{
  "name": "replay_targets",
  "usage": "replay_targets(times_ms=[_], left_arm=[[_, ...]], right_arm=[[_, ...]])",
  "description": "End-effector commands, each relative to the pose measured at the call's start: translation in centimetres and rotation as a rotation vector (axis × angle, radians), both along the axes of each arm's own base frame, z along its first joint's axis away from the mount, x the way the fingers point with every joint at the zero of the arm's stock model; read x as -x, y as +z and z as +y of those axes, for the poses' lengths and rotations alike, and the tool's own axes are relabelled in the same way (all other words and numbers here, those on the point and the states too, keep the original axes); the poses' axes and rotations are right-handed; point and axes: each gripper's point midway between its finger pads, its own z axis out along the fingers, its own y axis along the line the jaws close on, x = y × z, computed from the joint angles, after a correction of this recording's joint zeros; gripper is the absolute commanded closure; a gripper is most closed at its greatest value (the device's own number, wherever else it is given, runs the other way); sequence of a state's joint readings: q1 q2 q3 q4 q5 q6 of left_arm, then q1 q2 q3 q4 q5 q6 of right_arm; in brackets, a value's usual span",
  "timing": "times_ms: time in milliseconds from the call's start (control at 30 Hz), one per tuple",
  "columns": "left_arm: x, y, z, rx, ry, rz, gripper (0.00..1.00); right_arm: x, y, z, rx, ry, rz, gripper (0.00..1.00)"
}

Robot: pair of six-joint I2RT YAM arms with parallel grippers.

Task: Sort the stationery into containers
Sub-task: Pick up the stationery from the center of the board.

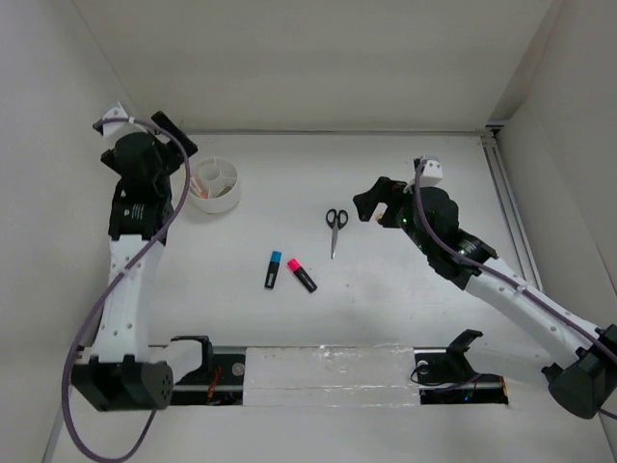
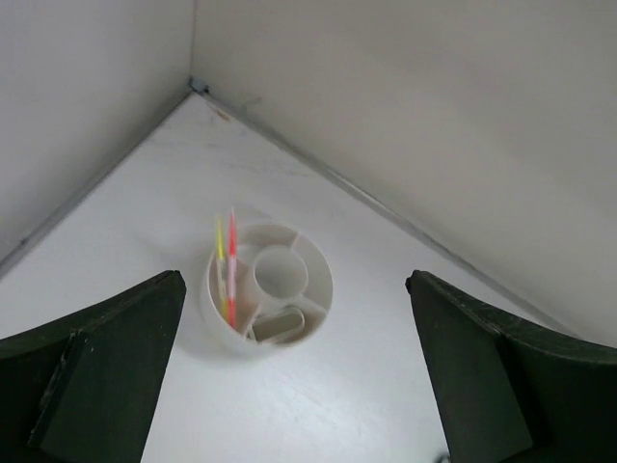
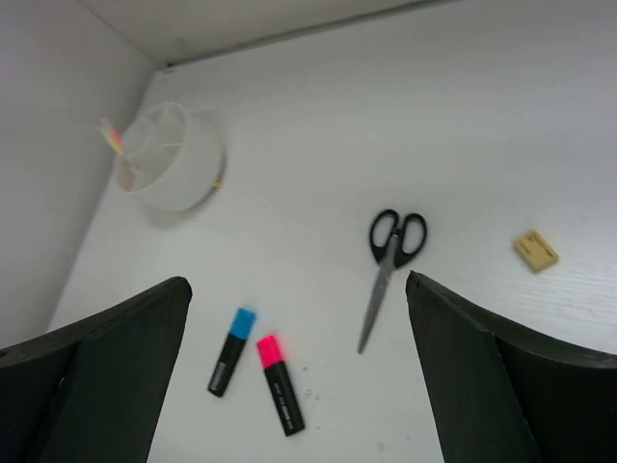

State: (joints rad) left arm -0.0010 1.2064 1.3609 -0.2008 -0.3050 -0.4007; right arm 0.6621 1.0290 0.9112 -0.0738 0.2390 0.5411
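The right gripper lowers its open fingers around the tan block (image 1: 380,219) (image 3: 535,250) and closes next, since the block lies below, toward the right in its wrist view, clear of the scissors.
The round white bowl (image 1: 220,202) stands at the far left; in the left wrist view its rim (image 2: 329,278) shows compartments inside. The yellow pen (image 2: 221,258) and pink pen (image 2: 232,253) lean in its left compartment. My left gripper (image 2: 294,386) is open and empty, above the bowl (image 1: 179,136). The black-handled scissors (image 1: 335,228) lie mid-table, with the blue-capped highlighter (image 1: 274,269) and pink-capped highlighter (image 1: 302,276) nearer me. My right gripper (image 1: 372,204) is open and empty, raised to the right of the scissors (image 3: 389,261). The tan block (image 3: 535,250) lies right of them.
White walls enclose the table on the left, back and right; the bowl sits near the left wall. A metal rail (image 1: 509,212) runs along the right edge. A taped strip (image 1: 337,378) lies between the arm bases at the near edge.
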Motion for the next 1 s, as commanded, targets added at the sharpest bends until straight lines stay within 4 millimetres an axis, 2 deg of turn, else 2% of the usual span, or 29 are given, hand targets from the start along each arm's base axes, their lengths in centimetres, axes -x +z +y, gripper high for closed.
replay_targets(times_ms=[0, 67, 133, 233, 267, 300, 400, 433, 500, 567, 733, 767, 833, 867, 967], left_arm=[[3.2, -2.2, -2.6, 0.118, -0.123, 0.004, 0.0], [4.1, -2.4, -2.9, 0.148, -0.159, -0.007, 0.0], [5.4, -2.9, -4.0, 0.149, -0.222, -0.008, 0.0], [7.2, -3.9, -4.9, 0.158, -0.269, -0.012, 0.0], [7.6, -4.4, -5.2, 0.162, -0.286, -0.008, 0.0], [8.5, -5.9, -5.8, 0.171, -0.315, 0.008, 0.0], [10.0, -9.0, -5.8, 0.184, -0.31, 0.07, 0.0], [10.5, -10.9, -5.6, 0.188, -0.293, 0.11, 0.0], [11.7, -11.2, -5.4, 0.185, -0.275, 0.115, 0.0], [12.2, -10.0, -5.5, 0.15, -0.264, 0.075, 0.0], [12.3, -9.5, -5.7, 0.142, -0.282, 0.058, 0.0], [12.1, -9.7, -5.7, 0.143, -0.282, 0.067, 0.0], [11.9, -10.0, -6.3, 0.154, -0.315, 0.082, 0.0], [11.8, -10.3, -6.7, 0.16, -0.335, 0.091, 0.0], [11.9, -10.3, -6.8, 0.152, -0.347, 0.094, 0.0]], right_arm=[[-0.9, -1.7, -2.9, 0.097, -0.154, 0.082, 0.0], [-0.9, -1.7, -2.9, 0.087, -0.157, 0.085, 0.0], [-1.4, -1.7, -3.9, 0.086, -0.187, 0.086, 0.0], [-2.3, -4.0, -4.6, 0.118, -0.19, 0.155, 0.0], [-3.1, -4.3, -5.5, 0.134, -0.206, 0.169, 0.0], [-3.6, -5.8, -5.2, 0.188, -0.158, 0.203, 0.0], [-5.5, -7.3, -6.3, 0.254, -0.118, 0.261, 0.0], [-5.8, -9.8, -6.7, 0.302, -0.108, 0.34, 0.0], [-6.9, -11.1, -7.0, 0.327, -0.099, 0.371, 0.0], [-7.7, -12.8, -6.6, 0.356, -0.057, 0.399, 0.0], [-8.6, -14.2, -4.7, 0.337, 0.053, 0.408, 0.0], [-8.9, -15.2, -4.6, 0.361, 0.064, 0.417, 0.0], [-10.2, -16.1, -6.2, 0.394, 0.01, 0.438, 0.01], [-10.9, -17.3, -6.5, 0.42, 0.013, 0.474, 0.04], [-12.3, -18.5, -7.0, 0.424, 0.028, 0.506, 0.1]])
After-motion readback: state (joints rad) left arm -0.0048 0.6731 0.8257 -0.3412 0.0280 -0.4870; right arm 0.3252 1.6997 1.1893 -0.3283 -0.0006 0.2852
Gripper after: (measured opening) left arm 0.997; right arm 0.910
